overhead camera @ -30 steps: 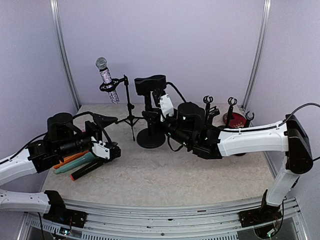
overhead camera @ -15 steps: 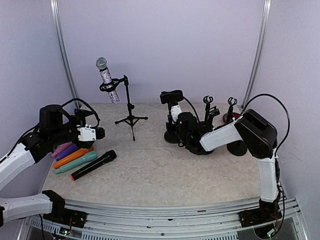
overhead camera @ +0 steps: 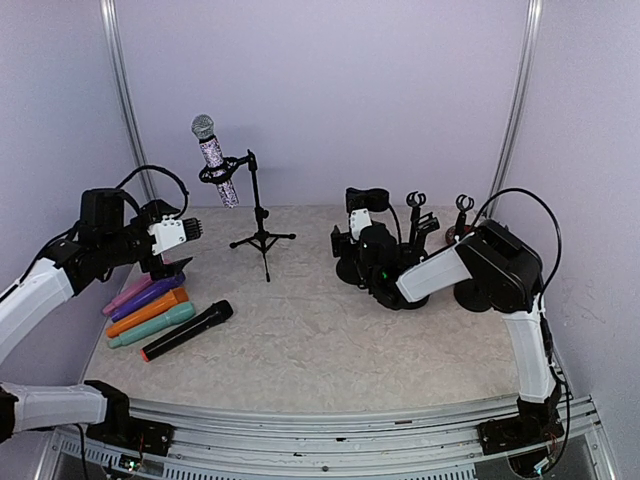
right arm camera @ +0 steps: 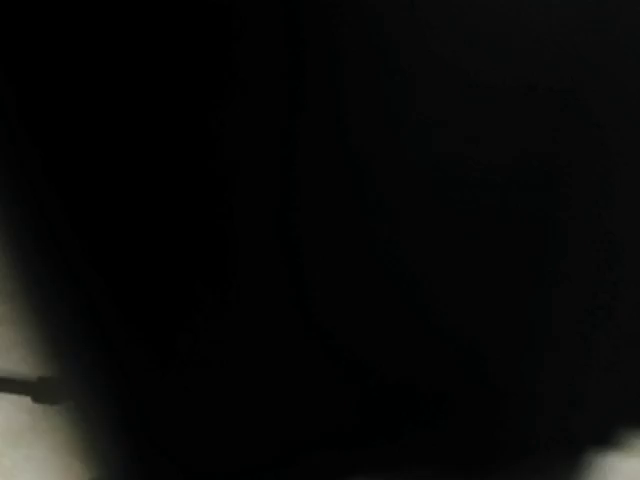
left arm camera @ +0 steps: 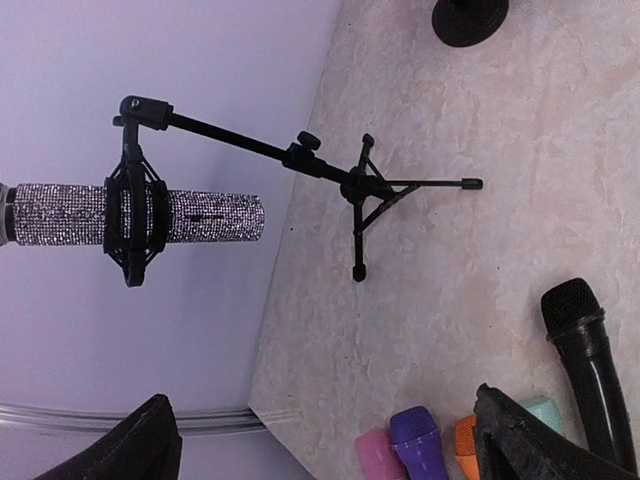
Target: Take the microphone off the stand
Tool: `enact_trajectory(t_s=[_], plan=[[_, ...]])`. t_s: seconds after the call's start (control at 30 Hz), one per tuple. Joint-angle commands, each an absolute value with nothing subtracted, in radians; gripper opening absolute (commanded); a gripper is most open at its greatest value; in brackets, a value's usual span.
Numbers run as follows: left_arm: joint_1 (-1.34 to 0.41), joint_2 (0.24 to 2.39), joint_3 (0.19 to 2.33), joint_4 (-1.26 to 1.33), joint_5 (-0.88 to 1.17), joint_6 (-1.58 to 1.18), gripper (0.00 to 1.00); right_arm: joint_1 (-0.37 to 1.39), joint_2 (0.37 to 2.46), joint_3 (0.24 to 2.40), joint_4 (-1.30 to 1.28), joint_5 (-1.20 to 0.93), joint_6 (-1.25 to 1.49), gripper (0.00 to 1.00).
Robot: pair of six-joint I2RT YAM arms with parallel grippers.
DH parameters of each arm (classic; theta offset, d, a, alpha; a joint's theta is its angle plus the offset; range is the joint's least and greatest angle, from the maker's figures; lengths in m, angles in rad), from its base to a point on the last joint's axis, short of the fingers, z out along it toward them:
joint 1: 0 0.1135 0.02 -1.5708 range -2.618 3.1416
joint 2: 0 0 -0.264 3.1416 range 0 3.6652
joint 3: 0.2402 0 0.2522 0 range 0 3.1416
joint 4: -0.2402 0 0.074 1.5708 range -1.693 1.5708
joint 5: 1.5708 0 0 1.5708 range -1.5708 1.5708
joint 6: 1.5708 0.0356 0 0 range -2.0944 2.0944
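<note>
My left gripper should move up and outward next, onto the clip's loose end (overhead camera: 204, 176) (left arm camera: 134, 274). That end is above it and to its right in the top view.
The glittery silver microphone (overhead camera: 212, 160) sits in the clip of a black tripod stand (overhead camera: 262, 238) at the back left. In the left wrist view the microphone (left arm camera: 205, 214) lies crosswise in its clip, the stand (left arm camera: 358, 186) beyond it. My left gripper (overhead camera: 192, 232) hangs left of the stand, apart from it, open and empty (left arm camera: 335, 455). My right gripper (overhead camera: 345, 240) is folded in against a black round-base stand (overhead camera: 352, 268) at centre right. Its own view is black, so its jaws do not show.
Pink (overhead camera: 125, 296), purple (overhead camera: 148, 297), orange (overhead camera: 150, 313), teal (overhead camera: 155, 327) and black (overhead camera: 188, 329) microphones lie in a row at the left front. Small clip stands (overhead camera: 416, 215) and a red-topped base (overhead camera: 470, 238) stand at the back right.
My left arm has lifted away from the black microphone and swung back left. The right arm has pulled in to the right, and the round-base stand has shifted right with it.
</note>
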State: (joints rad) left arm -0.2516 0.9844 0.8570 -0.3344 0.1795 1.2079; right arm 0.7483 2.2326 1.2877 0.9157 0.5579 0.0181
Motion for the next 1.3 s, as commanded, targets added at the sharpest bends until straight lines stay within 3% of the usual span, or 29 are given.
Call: enact_trajectory(t_s=[0.0,0.33,0.43,0.63,0.8,1.1,1.27], plan=[[-0.244,1.065,1.022,-0.465,0.234,0.913,0.99,0.753,2.180,1.239,0.960,0.611,0.050,0.99],[-0.244,1.243,1.242,-0.480,0.285,0.587,0.99,0.805,1.929,1.045,0.825,0.643,0.197,1.00],[-0.202,1.314,1.311,-0.464,0.310,0.582,0.92,0.833,1.845,0.969,0.792,0.630,0.274,0.92],[-0.205,1.398,1.293,-0.351,0.200,0.905,0.70,0.923,1.731,0.890,0.709,0.634,0.393,0.82],[-0.230,1.380,1.135,-0.098,0.059,1.206,0.61,0.988,1.685,0.860,0.687,0.640,0.432,0.79],[-0.280,1.407,1.082,0.169,-0.033,1.378,0.56,1.057,1.677,0.881,0.659,0.596,0.496,0.75],[-0.290,1.446,1.085,0.187,-0.054,1.471,0.56,1.080,1.671,0.892,0.653,0.567,0.515,0.67]])
